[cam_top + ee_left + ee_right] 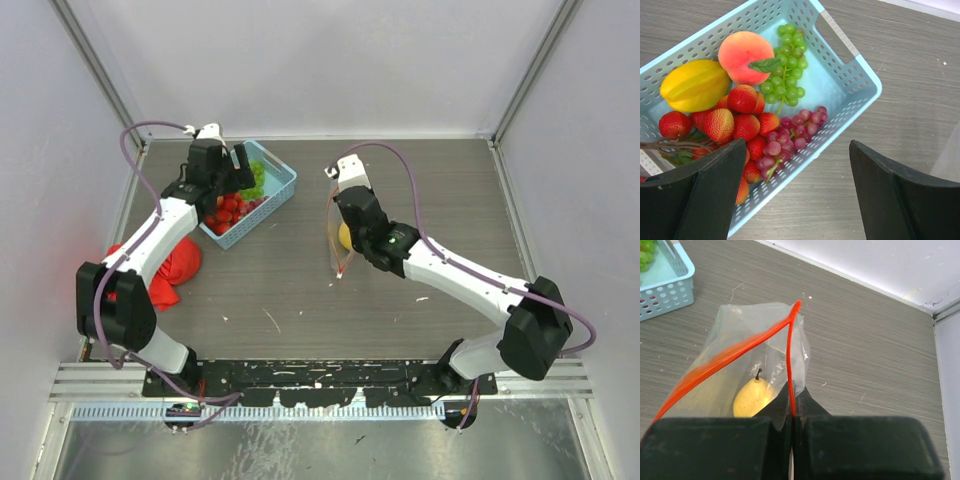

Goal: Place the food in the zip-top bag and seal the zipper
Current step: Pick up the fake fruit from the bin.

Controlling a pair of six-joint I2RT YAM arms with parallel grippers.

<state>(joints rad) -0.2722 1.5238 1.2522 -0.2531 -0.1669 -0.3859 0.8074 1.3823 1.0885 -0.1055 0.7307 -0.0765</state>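
Note:
My left gripper moves outward and down into the basket around the peach (746, 58) next, since the peach lies uncovered beyond my open fingers.
The food lies in a light-blue basket (850, 60): a peach (742, 55), green grapes (787, 65), a yellow ridged fruit (692, 85), red strawberries (740, 117) and purple grapes (797, 130). My left gripper (797, 145) hangs open over the basket's near rim with nothing between its fingers. My right gripper (792, 412) is shut on the zipper (725, 360) of the zip-top bag (740, 330) and holds it upright with the mouth parted. A yellow pear-shaped fruit (752, 397) sits inside the bag. From above, the bag (337, 250) hangs mid-table, apart from the basket (280, 185).
A red cloth (170, 268) lies crumpled at the table's left edge beside the left arm. White walls close in the table at the back and sides. Bare wood-grain tabletop (300, 290) separates the basket from the bag.

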